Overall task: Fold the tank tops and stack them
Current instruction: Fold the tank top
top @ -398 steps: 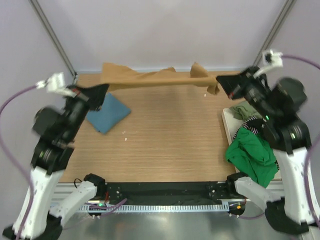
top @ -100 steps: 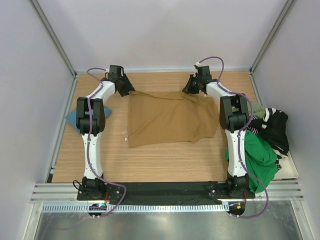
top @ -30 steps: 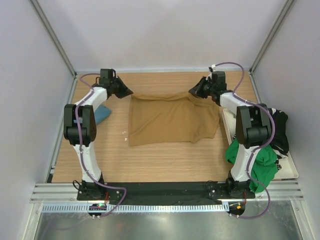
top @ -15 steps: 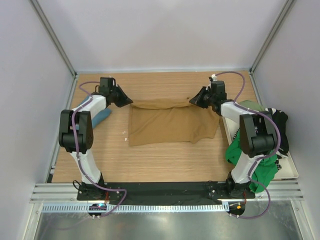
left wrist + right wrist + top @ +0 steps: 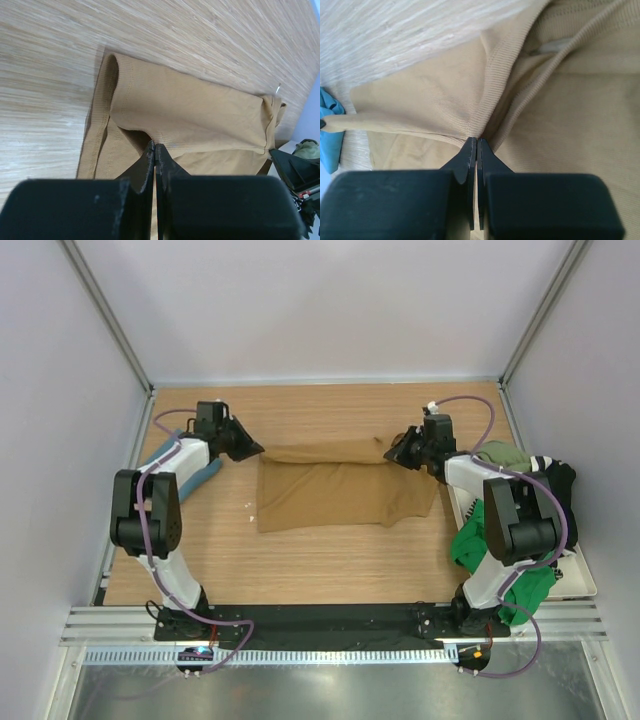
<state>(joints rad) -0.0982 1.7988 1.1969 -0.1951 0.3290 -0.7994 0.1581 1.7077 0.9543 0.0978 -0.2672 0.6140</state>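
My right gripper goes down next, easing back, and lets go of the still raised corner onto the flat tan fabric, which is below and back of the gripper.
The tan brown tank top lies spread on the table, its far edge lifted and rolled toward the near side. My left gripper is shut on its far left corner. My right gripper is shut on its far right corner. The fold runs between the two grippers. A folded teal blue tank top lies under the left arm at the left; its edge shows in the right wrist view. Green, olive and black tops are piled at the right.
A white tray at the right edge holds the pile of unfolded tops. The cage's walls and metal posts close in the table at the back and sides. A small white speck lies left of the tan top.
Both grippers have pulled the tan top's far edge toward the near side, so the fold has widened over the cloth. The arms have drawn back with it.
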